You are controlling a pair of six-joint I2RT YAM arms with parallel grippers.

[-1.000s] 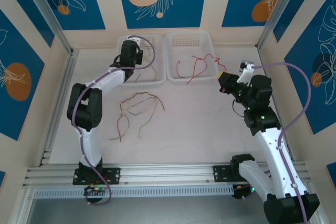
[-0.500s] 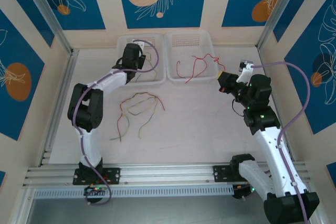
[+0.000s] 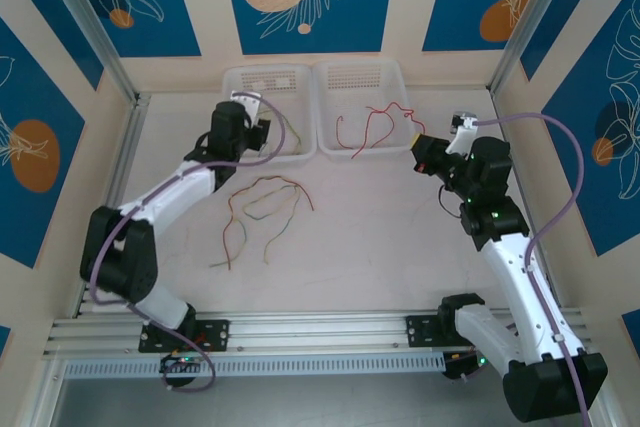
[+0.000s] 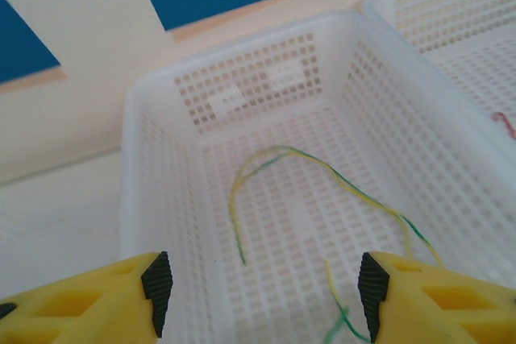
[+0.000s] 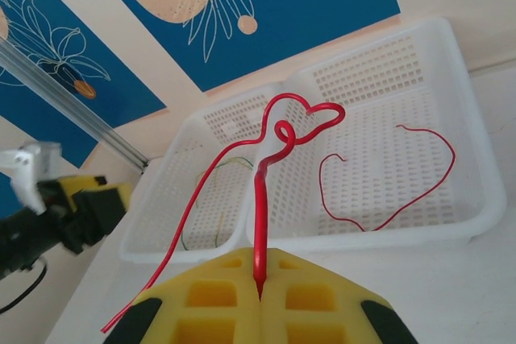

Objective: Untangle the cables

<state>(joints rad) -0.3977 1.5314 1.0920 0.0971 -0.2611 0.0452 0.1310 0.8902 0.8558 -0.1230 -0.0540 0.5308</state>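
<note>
My right gripper moves outward and down over the other red cable's basket [image 3: 361, 110] [image 5: 379, 163] next and releases the curly cable, since the basket lies outward and below.
A yellow-green cable [image 4: 284, 151] lies loose in the left white basket [image 4: 242, 34]. My left gripper [image 4: 262, 292] hangs open just above its near end with nothing between the pads; from above the left gripper [image 3: 258, 133] is at the basket's near edge. My right gripper [image 5: 260, 283] is shut on a curly red cable [image 5: 260, 215] that rises in front of the baskets. Seen from above, the right gripper [image 3: 420, 152] is beside the right basket [image 3: 360, 67]. Another red cable [image 5: 403, 199] lies in that basket. A tangle of orange-brown, red and yellow-green cables [image 3: 268, 183] rests on the table.
The two baskets stand side by side against the back wall. Aluminium rails [image 3: 300, 332] run along the near edge and the left side. Thick lavender arm cables [image 3: 560, 197] loop off both arms. Open tabletop lies between the tangle and the right arm.
My left gripper opened, let go of the yellow-green cable and drew back to the basket's near left. The right gripper kept its hold on the red cable and barely moved.
</note>
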